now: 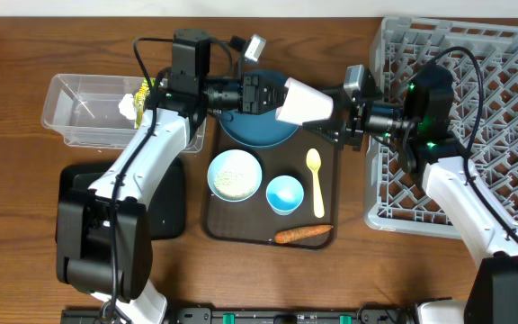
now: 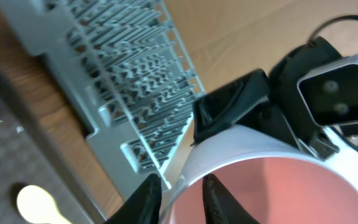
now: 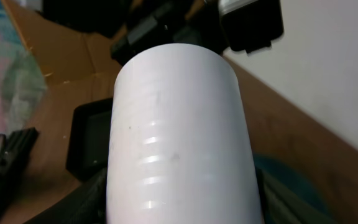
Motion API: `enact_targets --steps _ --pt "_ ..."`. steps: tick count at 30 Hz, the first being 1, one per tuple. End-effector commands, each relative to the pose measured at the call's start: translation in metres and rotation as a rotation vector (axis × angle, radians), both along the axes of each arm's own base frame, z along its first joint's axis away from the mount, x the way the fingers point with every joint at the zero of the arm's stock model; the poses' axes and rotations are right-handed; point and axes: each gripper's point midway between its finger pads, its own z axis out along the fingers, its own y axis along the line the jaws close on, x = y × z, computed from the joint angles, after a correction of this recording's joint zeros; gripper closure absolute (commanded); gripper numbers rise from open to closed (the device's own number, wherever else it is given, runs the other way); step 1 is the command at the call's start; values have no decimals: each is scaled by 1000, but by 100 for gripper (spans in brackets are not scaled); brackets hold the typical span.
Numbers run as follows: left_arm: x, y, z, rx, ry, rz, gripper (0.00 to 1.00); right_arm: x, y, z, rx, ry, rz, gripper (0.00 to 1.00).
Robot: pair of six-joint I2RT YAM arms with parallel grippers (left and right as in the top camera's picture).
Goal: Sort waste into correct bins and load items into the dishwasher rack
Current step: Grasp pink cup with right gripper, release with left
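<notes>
Next I will swing my right gripper to the right in the overhead view, turn the cup with its opening down there, lower and release it, as the rack's near side stands empty.
The pink-rimmed white cup (image 1: 304, 102) hangs on its side above the dark blue bowl (image 1: 245, 130), between both arms. My left gripper (image 1: 277, 96) straddles its rim, one finger outside and one inside the pink interior (image 2: 278, 186), with small gaps, so it stands slightly open (image 2: 180, 180). My right gripper (image 1: 331, 110) is shut on the cup's white body (image 3: 176, 124), its fingers pressed to both sides near the base (image 3: 179, 186). The grey dishwasher rack (image 1: 502, 108) stands to the right.
On the brown serving tray (image 1: 216, 220) sit a light-blue bowl of rice (image 1: 235, 174), a small light-blue cup (image 1: 284, 193), a yellow spoon (image 1: 315, 180) and a carrot piece (image 1: 302, 235). The clear tub (image 1: 88, 108) holds tissue and a wrapper (image 1: 138, 101). A black tray (image 1: 167, 211) lies front left.
</notes>
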Motion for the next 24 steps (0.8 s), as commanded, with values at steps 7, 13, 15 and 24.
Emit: enact_targets --steps 7,13,15,24 --pt "35 55 -94 494 93 374 75 46 -34 -41 -110 278 -398 99" --pt "30 87 -105 614 123 433 80 61 -62 -44 -117 339 -564 99" --pt "30 104 -103 671 110 470 80 62 -75 -43 -138 358 -620 99" --pt "17 184 -66 904 37 692 79 46 -186 -24 -373 548 -1063 99"
